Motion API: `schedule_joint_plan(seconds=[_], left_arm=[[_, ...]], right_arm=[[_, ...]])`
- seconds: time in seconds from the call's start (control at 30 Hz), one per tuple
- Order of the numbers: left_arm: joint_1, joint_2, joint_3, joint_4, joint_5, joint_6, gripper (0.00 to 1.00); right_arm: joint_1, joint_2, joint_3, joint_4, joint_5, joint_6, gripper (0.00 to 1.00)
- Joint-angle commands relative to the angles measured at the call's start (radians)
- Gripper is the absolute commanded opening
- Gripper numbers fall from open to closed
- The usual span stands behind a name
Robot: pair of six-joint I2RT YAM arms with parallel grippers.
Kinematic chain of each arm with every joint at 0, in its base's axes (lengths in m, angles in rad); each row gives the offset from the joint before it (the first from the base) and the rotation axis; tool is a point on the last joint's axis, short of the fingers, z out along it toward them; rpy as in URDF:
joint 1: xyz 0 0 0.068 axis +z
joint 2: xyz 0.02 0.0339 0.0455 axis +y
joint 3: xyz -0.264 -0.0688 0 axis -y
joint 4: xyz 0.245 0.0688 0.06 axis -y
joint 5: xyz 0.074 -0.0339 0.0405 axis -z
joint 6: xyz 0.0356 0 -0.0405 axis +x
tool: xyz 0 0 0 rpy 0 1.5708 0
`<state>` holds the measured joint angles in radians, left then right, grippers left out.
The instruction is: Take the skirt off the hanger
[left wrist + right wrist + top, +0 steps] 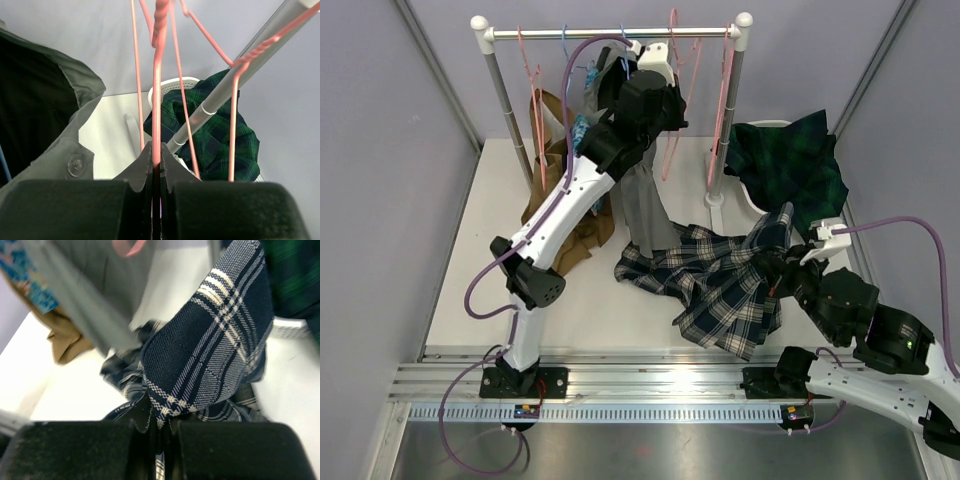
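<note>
My right gripper must next lift the trailing skirt high and outward, then lower it over the white basket.
A navy plaid skirt (715, 285) lies spread on the white table, with one corner lifted at its right side. My right gripper (780, 265) is shut on that corner; the right wrist view shows the plaid cloth (210, 340) pinched in my gripper (161, 424). My left gripper (672, 118) is up at the rack, shut on the wire of a pink hanger (670, 155). In the left wrist view the pink hanger (158, 95) runs straight between the closed jaws of my gripper (157, 156). The hanger hangs bare below the gripper.
A clothes rack (610, 33) stands at the back with more pink hangers (532, 75), a grey skirt (645, 195) and a brown garment (555, 195). A dark green plaid garment (795, 160) fills a white basket (172, 84) at the back right, beside the rack post (728, 120).
</note>
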<state>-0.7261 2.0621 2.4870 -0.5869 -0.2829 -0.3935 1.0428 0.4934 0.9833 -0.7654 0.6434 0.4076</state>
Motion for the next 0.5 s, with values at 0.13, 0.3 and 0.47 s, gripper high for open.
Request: schedule_joint_plan(seconds=[0.13,0.3,0.47], left_arm=[[0.011,-0.12,-0.167,0.088,0.067,-0.025,0.21],[0.011,-0.194,-0.279,0.062,0.097,0.001,0.42],[0.011,-0.284,-0.352,0.019,0.111,0.022,0.76]], right_arm=[[0.003,0.066,0.265,0.319,0.251,-0.356,0.0],[0.003,0.21,0.464,0.584,0.328,-0.737,0.0],[0.003,0.349,0.563,0.946,0.283,-1.18,0.0]])
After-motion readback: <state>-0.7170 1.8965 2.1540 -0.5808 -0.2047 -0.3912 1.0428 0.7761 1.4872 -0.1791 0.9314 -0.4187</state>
